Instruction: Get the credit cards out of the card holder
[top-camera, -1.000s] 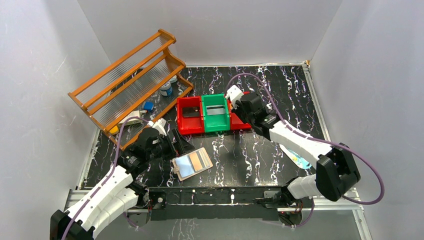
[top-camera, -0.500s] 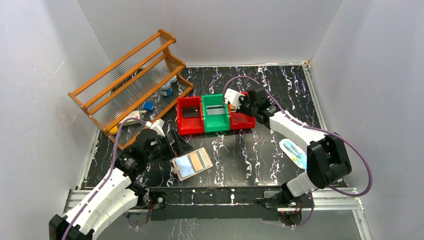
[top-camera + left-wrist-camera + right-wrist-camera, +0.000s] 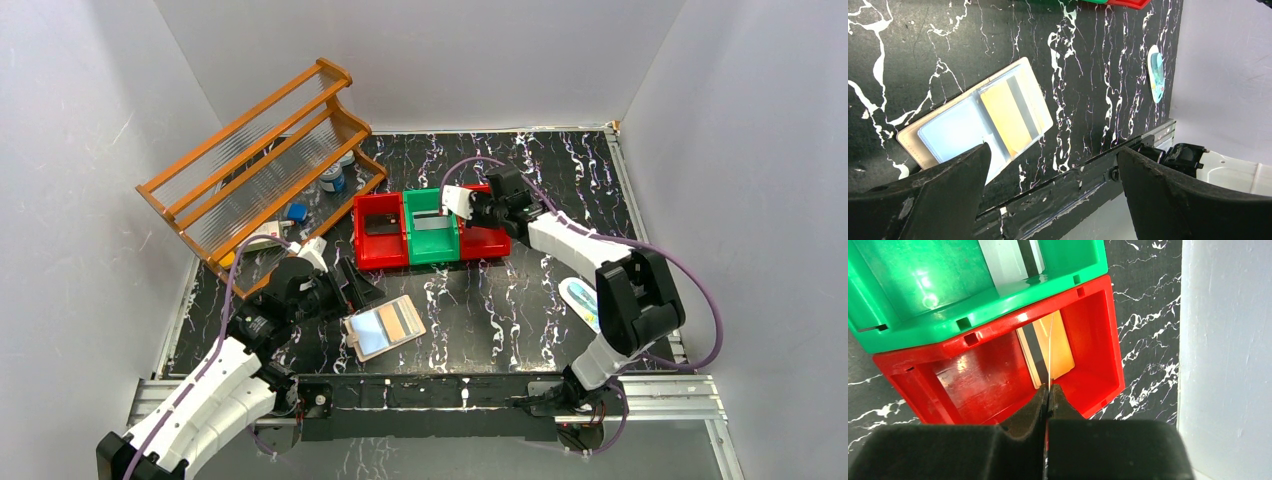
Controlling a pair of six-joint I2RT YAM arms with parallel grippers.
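Observation:
My right gripper should next lower the thin pale gold card into the red bin (image 3: 1063,354) and let go of it, because the card is still hanging above the bottom of the bin.
The tan card holder (image 3: 383,327) lies open near the front edge, an orange-gold credit card (image 3: 1005,120) with a dark stripe in its pale blue sleeve. My left gripper (image 3: 1053,150) hovers open just left of it, holding nothing. My right gripper (image 3: 1049,390) is shut on a thin card (image 3: 1050,350), seen edge-on, above the right red bin (image 3: 1115,355). A pale gold card face with a dark stripe (image 3: 1063,352) shows in that bin behind the edge. A silvery card (image 3: 432,222) lies in the green bin (image 3: 432,250). A dark card (image 3: 380,224) lies in the left red bin (image 3: 364,240).
A wooden rack (image 3: 260,165) leans at the back left, with small items (image 3: 332,180) beneath it. A white-and-teal oval object (image 3: 583,300) lies at the right, by the right arm. White walls enclose the black marbled table (image 3: 520,300).
The right arm has swung, its elbow moving back and left, and its shut gripper has shifted left over the right red bin. The left arm and the card holder have not moved.

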